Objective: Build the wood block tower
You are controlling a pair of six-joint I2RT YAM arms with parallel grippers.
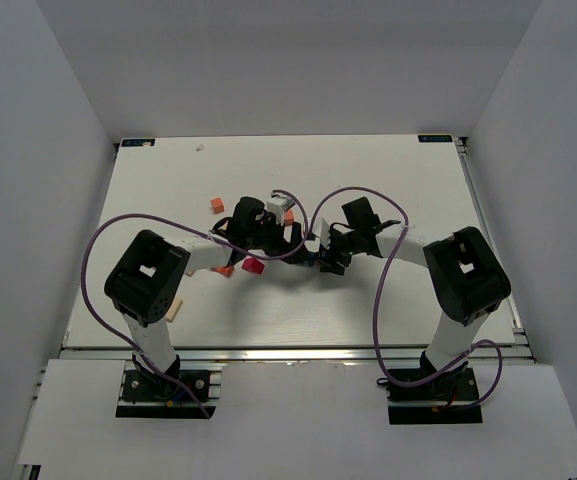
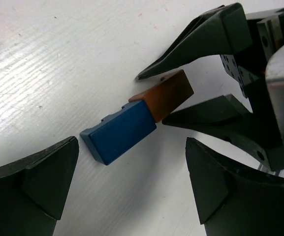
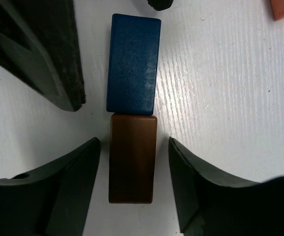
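My left gripper will next swing to the left in the top view, past the red block, to the pale tan block by my forearm, and go down.
No stacked tower shows. A blue block and a brown block lie flat on the white table, end to end and touching. My right gripper is open and straddles the brown block, with a small gap on each side. My left gripper is open, with the blue block just beyond its fingertips. The brown block lies behind it, between the right gripper's fingers. In the top view both grippers meet at mid-table, left and right, and hide the two blocks.
Loose blocks lie around the left arm: an orange one at the back, an orange one and a red one near the forearm, another orange one, and a pale tan one near the front left. Purple cables loop over both arms.
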